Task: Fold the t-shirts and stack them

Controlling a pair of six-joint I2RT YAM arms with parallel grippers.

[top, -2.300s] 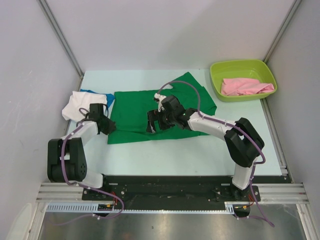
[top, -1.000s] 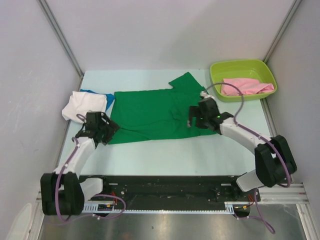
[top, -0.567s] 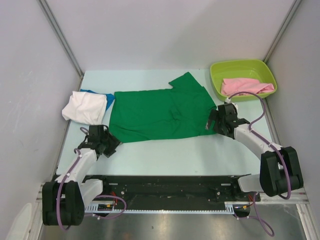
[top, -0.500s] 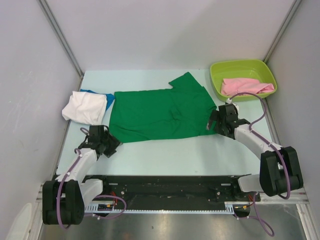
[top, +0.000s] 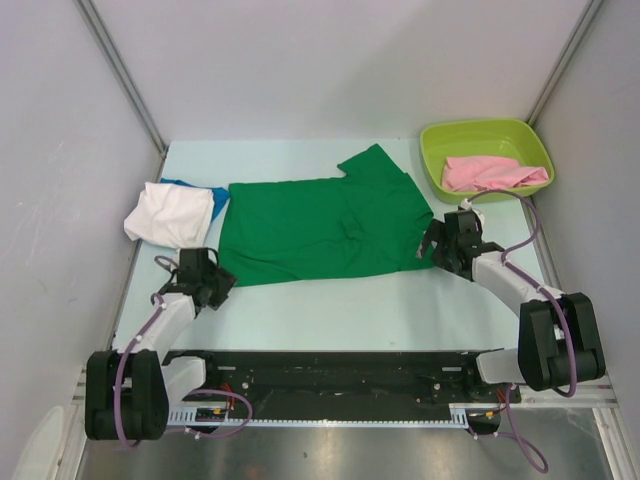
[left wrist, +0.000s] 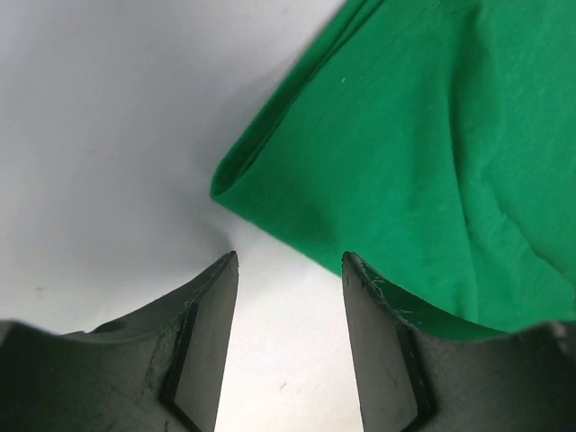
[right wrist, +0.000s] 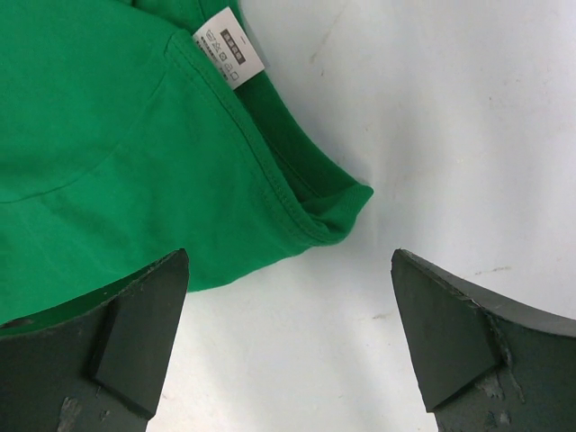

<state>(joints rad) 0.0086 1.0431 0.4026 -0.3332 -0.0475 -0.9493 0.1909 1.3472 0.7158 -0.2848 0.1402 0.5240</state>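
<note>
My right gripper comes down next until its wide-open, empty fingers straddle the green t-shirt's near hem corner point(top: 432, 265) point(right wrist: 335, 218), which lies ahead between them, then closes.
A bright green t-shirt point(top: 320, 225) lies spread flat mid-table, one sleeve pointing to the back. My left gripper point(top: 213, 285) sits low at its near left corner. In the left wrist view my left gripper point(left wrist: 290, 256) is open part way over bare table, and the folded green corner point(left wrist: 405, 162) lies just ahead of the tips. My right gripper point(top: 430, 247) is at the shirt's near right corner. The right wrist view shows my right gripper point(right wrist: 290, 256) wide open and empty, with the green hem point(right wrist: 135, 153) and its white label point(right wrist: 231, 47) ahead. A white t-shirt point(top: 170, 213) lies folded on a blue one point(top: 212, 197) at the left.
A lime-green tub point(top: 440, 160) at the back right holds a crumpled pink t-shirt point(top: 490, 172). Grey walls close in on both sides. A black rail point(top: 340, 365) with the arm bases runs along the near edge.
My right gripper has moved right, off the green shirt to its near right corner. My left gripper has drawn back from the shirt's left corner and its jaws have widened.
</note>
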